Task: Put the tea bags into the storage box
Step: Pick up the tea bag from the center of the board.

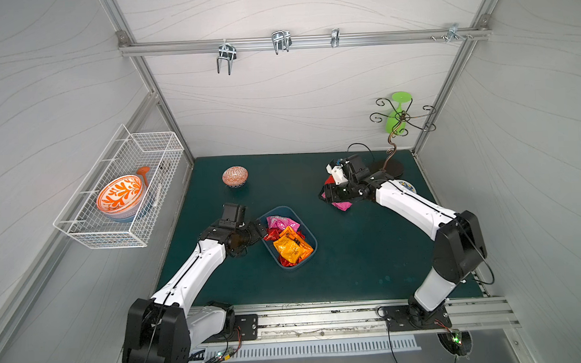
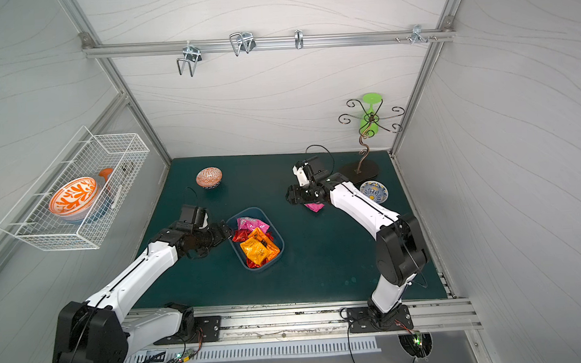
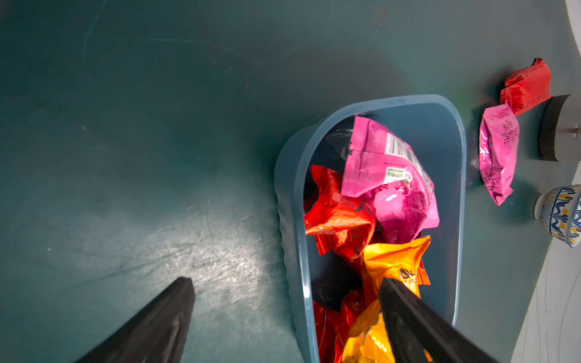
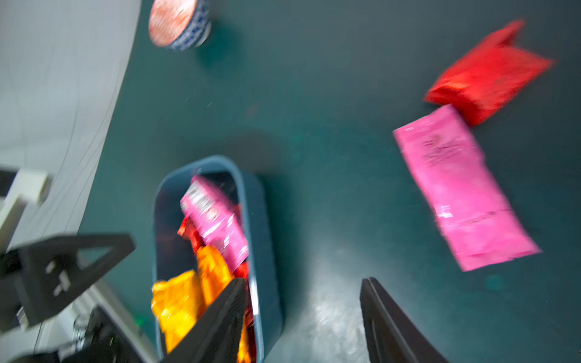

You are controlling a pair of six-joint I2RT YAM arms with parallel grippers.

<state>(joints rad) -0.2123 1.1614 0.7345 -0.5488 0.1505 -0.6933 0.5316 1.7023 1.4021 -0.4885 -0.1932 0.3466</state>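
Note:
I will reach outward with my right gripper next and lower my open fingers onto the red tea bag [image 1: 329,180] [image 4: 489,77]. It lies past the pink one, below and outward of the gripper.
The blue storage box [image 1: 310,237] sits mid-table and holds several tea bags: pink [image 3: 377,163], red [image 3: 336,217] and orange [image 3: 393,261]. My left gripper [image 3: 286,283] is open and hovers in the air by the box's left edge. Two tea bags lie loose on the mat at the back right, a pink one [image 1: 341,205] and a red one [image 1: 330,180]. My right gripper [image 1: 326,194] hovers just above them, open with nothing between its fingers [image 4: 377,308]. That arm partly hides both loose bags in the top views.
An upright patterned bowl [image 1: 235,176] stands at the back left. A metal hook stand [image 1: 391,167] with a green glass, and a small blue-yellow dish [image 2: 373,191], are behind the right arm. A white wire basket [image 1: 166,144] with bowls hangs on the left wall.

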